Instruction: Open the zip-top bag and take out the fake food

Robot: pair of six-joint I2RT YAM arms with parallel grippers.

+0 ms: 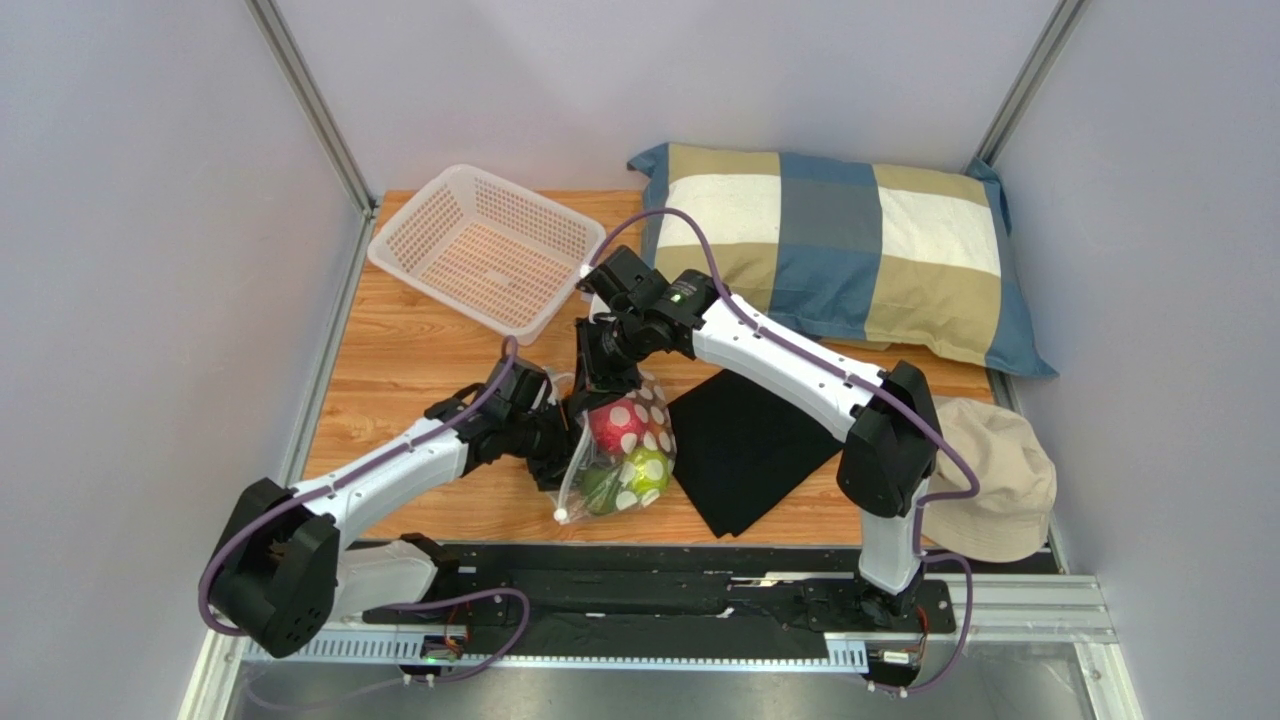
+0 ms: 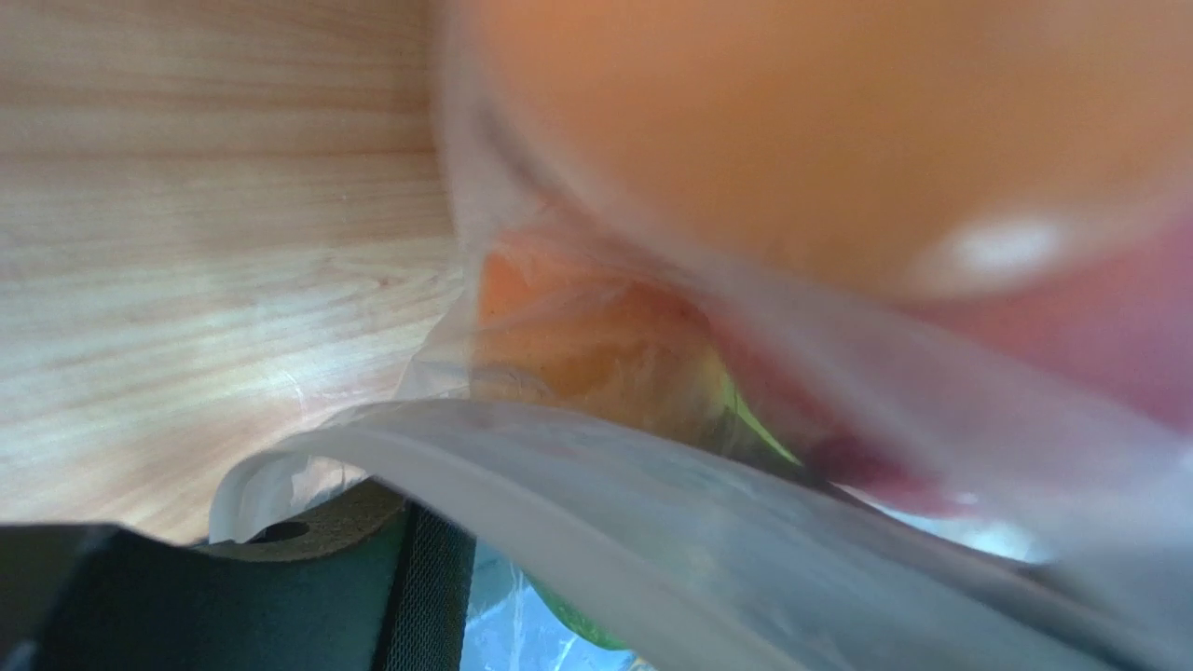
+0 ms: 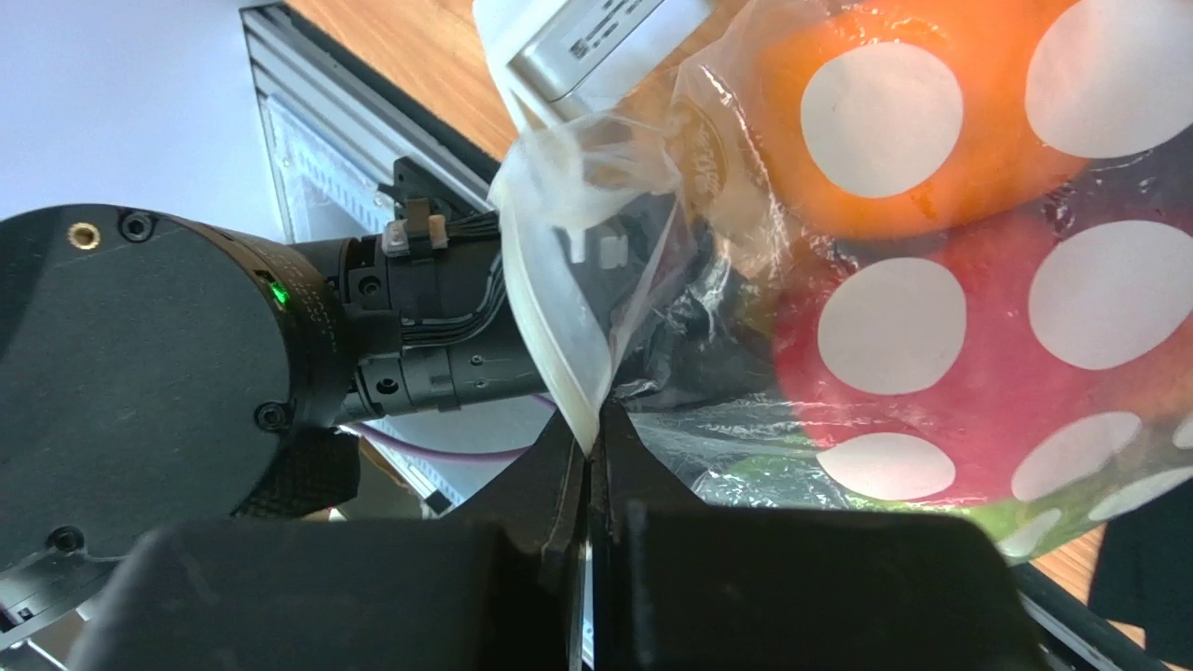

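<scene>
My left gripper holds the orange-and-green fruit and will next lift it up past the bag's rim, move outward over the white lattice basket (image 1: 499, 258) and go down to let go, since the basket is empty.
The zip-top bag (image 1: 619, 447) lies on the wooden table (image 1: 403, 360), clear with white dots, and fake food shows through it: a red fruit (image 1: 613, 425) and a green one (image 1: 648, 474). My right gripper (image 3: 591, 436) is shut on the bag's white zip strip (image 3: 539, 315), holding that edge up. Orange (image 3: 910, 140), red (image 3: 966, 364) and green (image 3: 784, 482) fruits press against the dotted face. My left gripper (image 1: 552, 438) is at the bag's left side. In its wrist view the bag's rim (image 2: 630, 496) crosses one dark finger (image 2: 420, 587), and an orange fruit (image 2: 840, 126) sits very close. Its other finger is hidden.
A white lattice basket (image 1: 484, 248) stands at the back left. A checked pillow (image 1: 842, 248) lies at the back right. A black cloth (image 1: 751, 443) lies just right of the bag, and a beige hat (image 1: 992, 480) sits at the right edge.
</scene>
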